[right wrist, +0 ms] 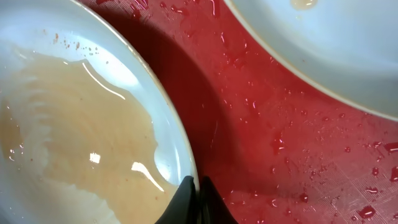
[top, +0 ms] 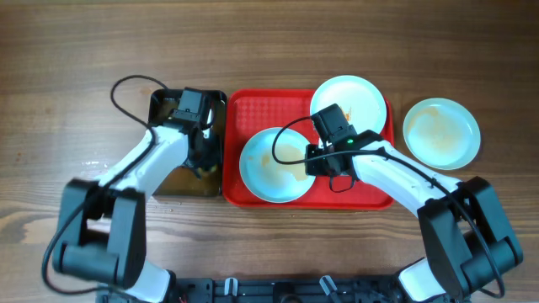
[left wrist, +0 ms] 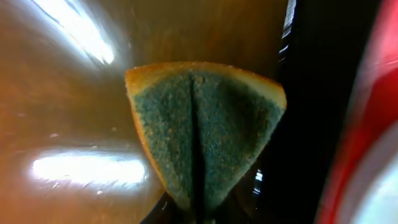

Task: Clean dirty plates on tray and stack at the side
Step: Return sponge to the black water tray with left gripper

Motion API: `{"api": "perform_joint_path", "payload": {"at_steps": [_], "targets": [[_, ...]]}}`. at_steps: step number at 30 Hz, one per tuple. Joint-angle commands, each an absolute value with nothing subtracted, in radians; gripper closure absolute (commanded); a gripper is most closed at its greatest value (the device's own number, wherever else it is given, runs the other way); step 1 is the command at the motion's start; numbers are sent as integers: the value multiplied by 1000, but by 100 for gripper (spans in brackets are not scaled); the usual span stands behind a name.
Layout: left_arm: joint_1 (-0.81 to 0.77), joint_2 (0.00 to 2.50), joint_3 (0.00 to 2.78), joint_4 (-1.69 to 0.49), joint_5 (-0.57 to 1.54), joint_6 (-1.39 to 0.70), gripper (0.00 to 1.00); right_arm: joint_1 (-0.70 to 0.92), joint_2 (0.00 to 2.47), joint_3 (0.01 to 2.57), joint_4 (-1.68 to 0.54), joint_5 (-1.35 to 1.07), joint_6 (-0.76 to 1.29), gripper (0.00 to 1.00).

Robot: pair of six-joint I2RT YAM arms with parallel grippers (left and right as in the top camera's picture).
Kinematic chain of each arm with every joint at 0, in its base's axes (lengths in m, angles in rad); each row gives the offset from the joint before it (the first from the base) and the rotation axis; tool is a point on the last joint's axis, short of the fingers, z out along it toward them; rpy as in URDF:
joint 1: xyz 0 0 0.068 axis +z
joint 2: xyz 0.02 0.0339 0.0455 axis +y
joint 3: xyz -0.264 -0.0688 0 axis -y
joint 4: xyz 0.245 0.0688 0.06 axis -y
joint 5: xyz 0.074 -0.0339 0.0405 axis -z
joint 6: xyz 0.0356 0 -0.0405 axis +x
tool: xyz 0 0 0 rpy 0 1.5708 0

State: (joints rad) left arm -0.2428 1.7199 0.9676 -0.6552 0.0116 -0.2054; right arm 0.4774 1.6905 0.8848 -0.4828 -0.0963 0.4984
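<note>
I need to lift the puddled plate with my right gripper and tilt it to drain. Then I need to carry it to its right in the overhead view to the third plate (top: 441, 134) and release it there.
The red tray (top: 244, 109) holds two pale plates. One plate (top: 269, 168), wet with a brownish film, lies at its left. The other plate (top: 349, 99), with a small orange stain, lies at the tray's back right and overhangs the rim. A third plate (top: 441, 133) lies on the table right of the tray. My right gripper (top: 313, 160) is shut on the wet plate's right rim; the right wrist view shows the fingers (right wrist: 196, 190) pinching that rim (right wrist: 93, 143). My left gripper (top: 202, 156) is over the black tub, shut on a green and yellow sponge (left wrist: 205, 130).
The black tub (top: 164, 105) of brownish liquid (left wrist: 62, 112) stands against the tray's left side. The tray floor (right wrist: 280, 124) is wet with droplets. Cables loop from both arms over the table.
</note>
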Motion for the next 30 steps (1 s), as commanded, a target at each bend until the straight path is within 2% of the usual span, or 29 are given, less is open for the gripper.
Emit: {"api": "perform_joint_path", "payload": {"at_steps": [1,2,7,9,10,11,16,17,18,21,24,26,28,30], "targets": [[-239,1799,968,-640,-2,-186,44,479,1703,875,-492,-79,485,95],[-239,1807,968,-629,-2,-187,37,479,1703,875,-492,-79,485,96],[-239,1826,968,-551,-1,-187,39,479,1703,875,-492,-79,485,95],[-239,1826,967,-531,-1,-187,57,479,1703,875,-492,-79,485,96],[-239,1826,968,-532,3,-187,70,479,1703,875,-492,-79,485,96],[-239,1826,967,-535,10,-187,96,479,1703,875,-492,-79,485,95],[-237,1826,968,-534,-39,-187,96,479,1703,875,-495,-79,485,96],[-237,1825,969,-535,-67,-187,85,479,1703,875,-495,-79,485,96],[-237,1825,969,-540,-59,-190,45,479,1703,875,-495,-79,485,96],[-238,1825,969,-642,89,-190,41,479,1703,875,-495,-80,485,96],[-238,1825,969,-714,146,-191,41,479,1703,875,-496,-80,485,96],[-238,1825,969,-721,146,-190,61,479,1703,875,-499,-79,485,96],[-238,1825,969,-720,145,-190,96,479,1703,875,-503,-79,485,96],[-238,1825,969,-719,139,-190,96,479,1703,875,-504,-79,485,96]]}}
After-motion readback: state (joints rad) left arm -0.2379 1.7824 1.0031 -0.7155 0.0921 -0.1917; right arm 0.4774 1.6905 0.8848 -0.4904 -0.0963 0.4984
